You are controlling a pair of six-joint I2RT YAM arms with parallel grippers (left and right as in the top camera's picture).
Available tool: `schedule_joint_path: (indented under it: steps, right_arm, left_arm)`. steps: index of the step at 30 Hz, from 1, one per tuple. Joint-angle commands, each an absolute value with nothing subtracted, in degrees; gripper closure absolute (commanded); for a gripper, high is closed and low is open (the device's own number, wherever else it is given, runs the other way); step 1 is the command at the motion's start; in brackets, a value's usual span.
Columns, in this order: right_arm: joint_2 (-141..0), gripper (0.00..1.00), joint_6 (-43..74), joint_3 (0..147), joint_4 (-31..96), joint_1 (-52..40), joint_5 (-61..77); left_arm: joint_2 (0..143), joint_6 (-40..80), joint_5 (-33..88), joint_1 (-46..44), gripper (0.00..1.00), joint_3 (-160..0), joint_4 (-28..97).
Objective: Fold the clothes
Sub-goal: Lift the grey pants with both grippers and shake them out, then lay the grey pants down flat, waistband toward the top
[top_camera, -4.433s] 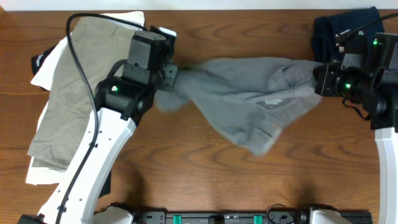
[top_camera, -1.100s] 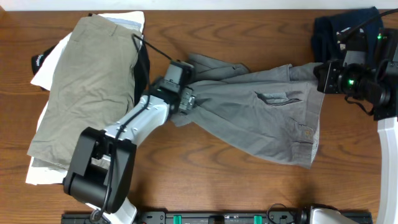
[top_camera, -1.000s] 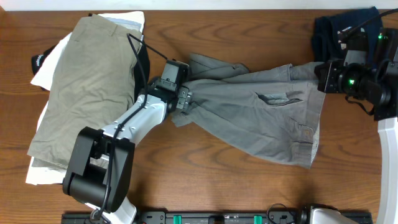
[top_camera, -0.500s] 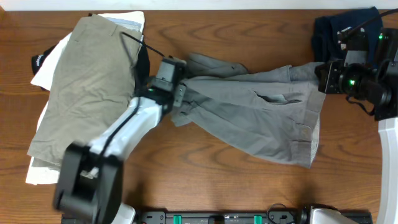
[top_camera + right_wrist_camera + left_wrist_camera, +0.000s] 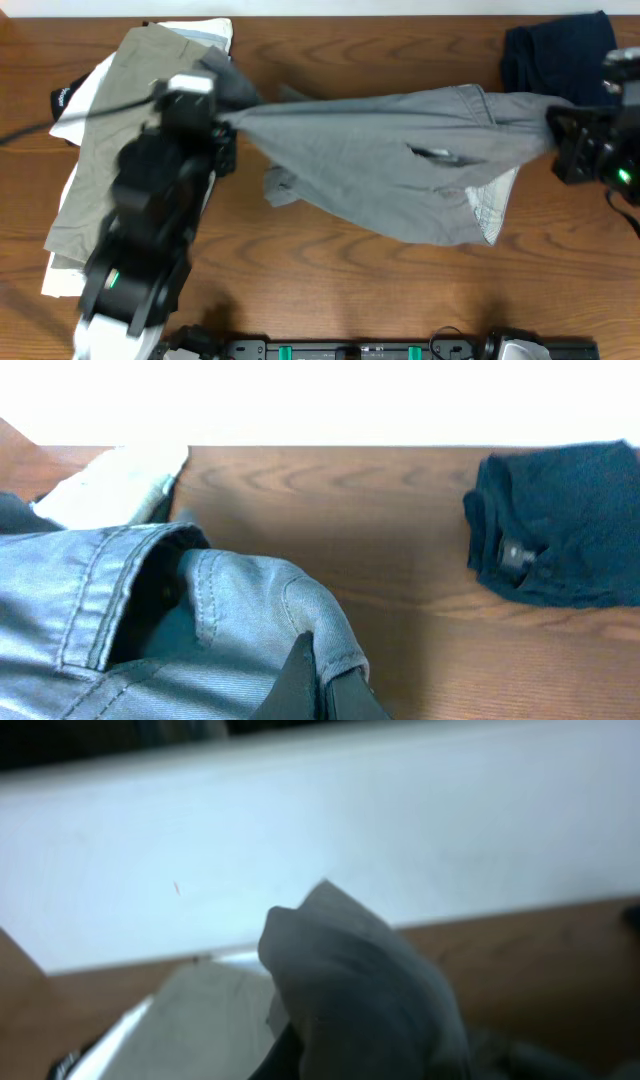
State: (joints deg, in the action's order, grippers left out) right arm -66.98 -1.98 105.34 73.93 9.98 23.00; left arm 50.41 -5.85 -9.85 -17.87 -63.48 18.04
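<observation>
The robot's right gripper will next carry the shorts' waistband outward and down and release it there, because bare wood lies between the pile and the navy garment.
The grey shorts [image 5: 390,160] hang stretched between my two grippers above the table, with a lower flap sagging toward the front. My left gripper [image 5: 228,128] is shut on their left end; in the left wrist view the bunched grey cloth [image 5: 350,980] fills the middle and hides the fingers. My right gripper [image 5: 553,125] is shut on the right end, and its dark fingertips [image 5: 300,680] pinch the stitched waistband of the shorts [image 5: 230,620]. The blurred left arm [image 5: 150,230] lies over the pile of clothes at the left.
The pile at the left has khaki shorts [image 5: 110,150] on top, a white garment [image 5: 75,115] beneath and a black one [image 5: 62,98] at its edge. A navy garment [image 5: 555,50] [image 5: 560,525] lies at the back right corner. Bare wood [image 5: 330,290] shows in front.
My left gripper shut on the shorts' left end and pulled it up and to the left. The shorts went from lying on the table to hanging stretched between my grippers. The right gripper shifted slightly right.
</observation>
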Motion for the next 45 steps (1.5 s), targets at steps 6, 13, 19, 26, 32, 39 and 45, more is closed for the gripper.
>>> schedule_joint_path:
  steps: [6,13,19,26,32,39,45]
  right_arm:
    - [-62.5,0.99,-3.2,118.3,80.4,12.4,16.7]
    - [-62.0,0.99,-3.2,126.8,84.9,12.4,16.2]
    - [-65.7,0.99,-2.8,126.7,84.8,12.4,15.0]
    - [-76.5,0.99,-2.9,126.0,84.7,12.4,15.5]
    - [-88.3,0.99,-3.6,125.1,82.3,12.4,16.7]
    - [-104.2,0.99,-3.5,124.6,73.7,12.1,17.2]
    - [-116.2,0.99,-3.0,124.6,64.0,11.9,17.2]
  left_arm:
    - [36.3,-5.2,-8.8,-17.2,0.94,-64.5,19.9]
    - [30.4,-4.2,-5.3,-17.2,0.94,-65.0,19.9]
    - [34.4,-4.2,-5.3,-17.2,0.94,-65.0,20.0]
    - [46.9,-4.2,-5.3,-17.2,0.94,-65.0,18.2]
    - [59.8,-4.2,-5.3,-17.2,0.94,-65.0,12.4]
    - [75.5,-4.2,-5.3,-17.2,0.94,-65.0,0.3]
    - [89.0,-4.2,-5.3,-17.2,0.94,-65.0,-14.7]
